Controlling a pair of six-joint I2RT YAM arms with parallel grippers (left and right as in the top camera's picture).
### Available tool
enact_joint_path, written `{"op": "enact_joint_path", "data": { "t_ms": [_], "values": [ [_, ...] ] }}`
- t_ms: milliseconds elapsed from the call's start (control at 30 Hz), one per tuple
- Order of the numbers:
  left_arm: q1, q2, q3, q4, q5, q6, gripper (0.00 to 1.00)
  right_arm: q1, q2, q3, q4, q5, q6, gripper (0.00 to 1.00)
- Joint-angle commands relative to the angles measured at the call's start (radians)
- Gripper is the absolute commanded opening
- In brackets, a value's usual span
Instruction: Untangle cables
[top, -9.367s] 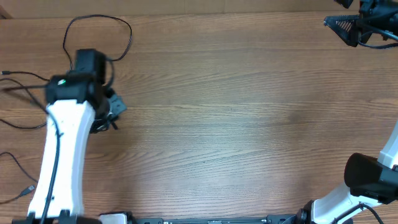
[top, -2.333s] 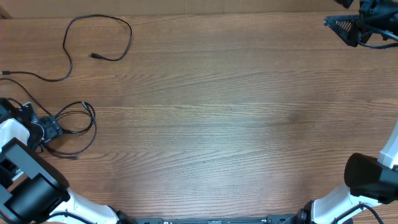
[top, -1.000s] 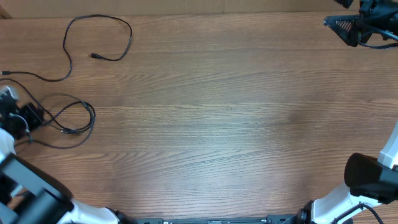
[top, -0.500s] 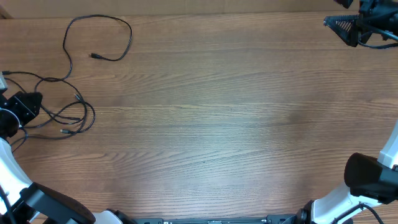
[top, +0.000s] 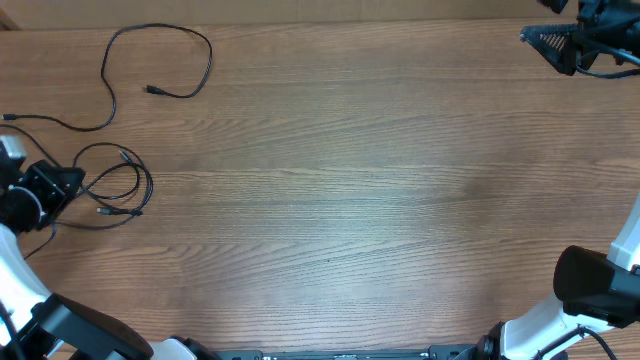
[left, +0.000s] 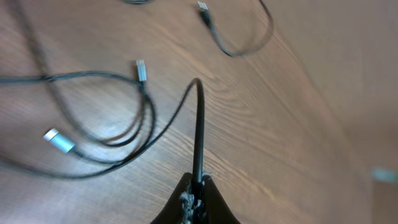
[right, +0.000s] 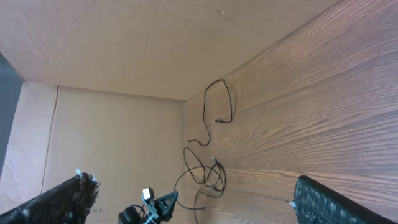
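Observation:
I will pull the held piece of cable back next with my left gripper, lower it onto the bare tabletop and let go of it there, because that spot is clear of the tangle's loops.
A loose tangle of thin black cables (top: 118, 186) lies at the table's left, with silver plug ends (left: 60, 140) showing in the left wrist view. My left gripper (top: 72, 180) is shut on one black strand (left: 199, 124) of that tangle, just left of the loops. A separate black cable (top: 160, 62) lies spread out at the far left, its loop also in the right wrist view (right: 221, 102). My right gripper (top: 548, 42) is open and empty, held high at the far right corner, far from the cables.
The wooden table (top: 360, 190) stretches between the two arms. The right arm's base (top: 590, 290) stands at the front right. A cardboard wall (right: 124, 56) backs the table's far edge.
My left gripper pulled its strand toward the left edge and back a little; the tangle's loops shifted and loosened with it. The separate far cable and right arm stayed still.

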Motion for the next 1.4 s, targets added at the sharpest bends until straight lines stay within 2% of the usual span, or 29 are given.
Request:
{"op": "enact_joint_path", "data": {
  "t_ms": [0,200,433,467,500,633,700,900,1000,1233,1367],
  "values": [
    [0.076,-0.002,0.006,-0.003,0.011,-0.163,0.04,-0.005,-0.005,0.007,0.002,0.003,-0.008,1.00],
    [0.162,-0.003,0.006,-0.071,0.123,-0.174,0.04,-0.005,-0.005,0.008,0.002,0.003,-0.008,1.00],
    [0.209,-0.014,0.006,-0.150,0.130,-0.065,0.05,-0.005,-0.005,0.007,0.002,0.003,-0.008,1.00],
    [0.209,-0.017,0.006,-0.161,0.120,-0.059,0.05,-0.005,-0.005,0.008,0.002,0.003,-0.008,1.00],
    [0.209,-0.018,0.006,-0.171,0.100,-0.116,0.05,-0.005,-0.005,0.007,0.002,0.003,-0.008,1.00],
    [0.218,-0.018,0.006,-0.214,-0.155,-0.486,0.04,-0.005,-0.005,0.008,0.002,0.003,-0.008,1.00],
    [0.228,-0.018,0.006,-0.227,-0.310,-0.618,0.04,-0.005,-0.005,0.008,0.002,0.003,-0.008,1.00],
    [0.282,-0.018,0.006,-0.274,-0.690,-0.828,0.04,-0.005,-0.005,0.008,0.002,0.003,-0.008,1.00],
    [0.327,-0.017,0.006,-0.293,-0.801,-0.879,0.04,-0.005,-0.005,0.007,0.002,0.003,-0.008,1.00],
    [0.436,-0.014,0.006,-0.222,-1.030,-0.872,0.04,-0.005,-0.005,0.007,0.002,0.003,-0.008,1.00],
    [0.437,-0.014,0.006,-0.082,-1.029,-0.742,0.04,-0.005,-0.005,0.008,0.002,0.003,-0.008,1.00]
  ]
}}
